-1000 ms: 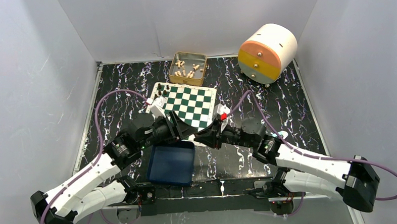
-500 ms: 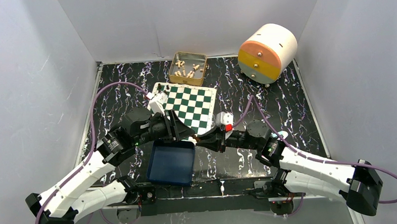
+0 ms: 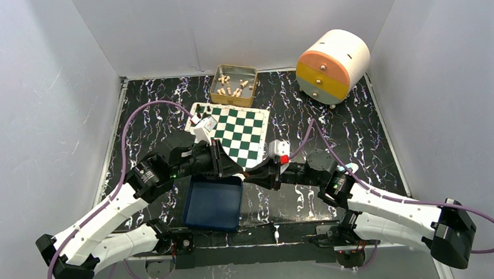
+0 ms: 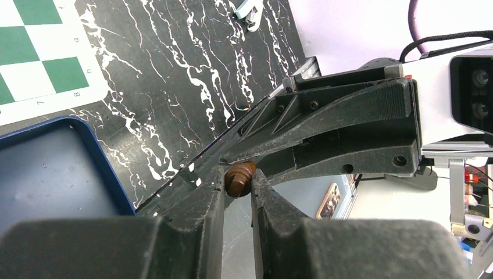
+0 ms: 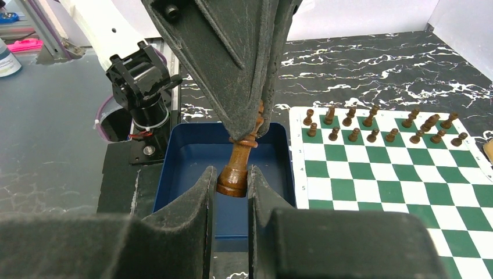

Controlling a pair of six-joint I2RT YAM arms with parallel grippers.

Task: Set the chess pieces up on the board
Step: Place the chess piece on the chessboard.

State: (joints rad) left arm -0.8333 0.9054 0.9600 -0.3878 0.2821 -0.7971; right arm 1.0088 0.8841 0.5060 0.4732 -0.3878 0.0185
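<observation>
My left gripper will carry the chess piece outward, left in the top view, to the empty square in the board's outer row, then lower and release it.
One dark-brown chess piece (image 5: 239, 163) hangs above the blue tray's (image 3: 213, 205) right corner, held from both ends. My right gripper (image 5: 232, 181) is shut on its base. My left gripper (image 4: 238, 180) is shut on its top (image 4: 239, 176). The two grippers meet tip to tip, the left gripper (image 3: 236, 171) beside the right gripper (image 3: 251, 174), just off the board's near edge. The green-and-white board (image 3: 239, 131) carries two rows of dark-brown pieces (image 5: 372, 125) along its far-left side (image 3: 206, 108). The left gripper's fingers (image 5: 232, 75) fill the top of the right wrist view.
A gold tin (image 3: 234, 85) with cream-white pieces stands behind the board. A round white, orange and yellow drawer unit (image 3: 332, 65) stands at the back right. The blue tray (image 5: 174, 151) lies near the table's front edge. White walls close in three sides.
My right gripper has carried the piece slightly toward the front and a little right. My left gripper has swung in and closed on the piece's top.
</observation>
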